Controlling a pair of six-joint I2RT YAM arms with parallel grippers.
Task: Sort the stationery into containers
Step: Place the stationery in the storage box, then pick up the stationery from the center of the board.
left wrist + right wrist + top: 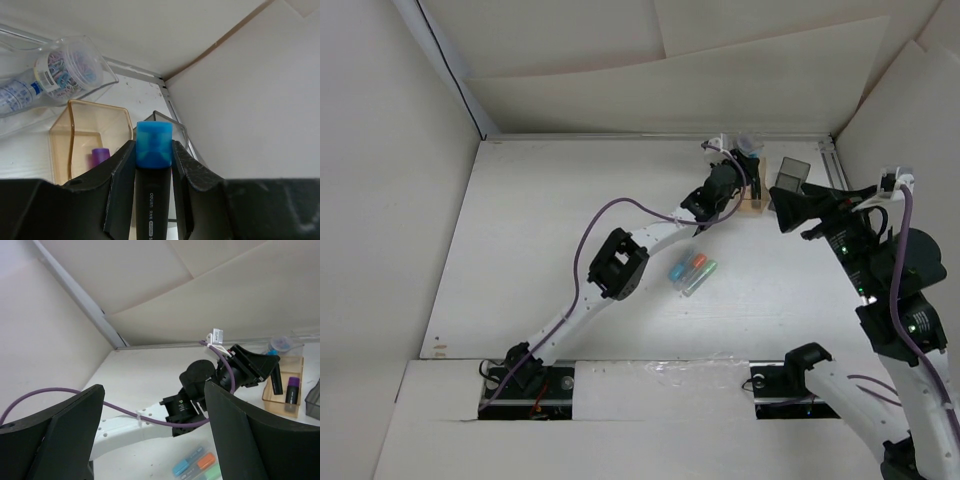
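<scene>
I should next lower the black marker with my left gripper toward the bare part of the box beside the purple-capped marker and let it go into the amber-orange box (82, 131). That bare part is below my gripper.
My left gripper (154, 146) is shut on a black marker with a blue cap (154, 165), held over the amber-orange box (82, 131). A purple-capped marker (100, 156) lies in that box. The clear box (75, 75) behind holds a jar of coloured paper clips. The smoky grey box (172, 125) stands to the right. From above, the left gripper (740, 180) hangs at the amber box (754, 203), next to the grey box (790, 176). Three clear markers with blue, orange and green ends (692, 270) lie mid-table. My right gripper (788, 212) is open and empty, and in its own view (150, 440) faces the left arm.
White walls close the table at the back and on both sides. A metal rail (832, 165) runs along the right wall by the boxes. The left arm's purple cable (610, 210) loops above the table's middle. Bare table lies to the left.
</scene>
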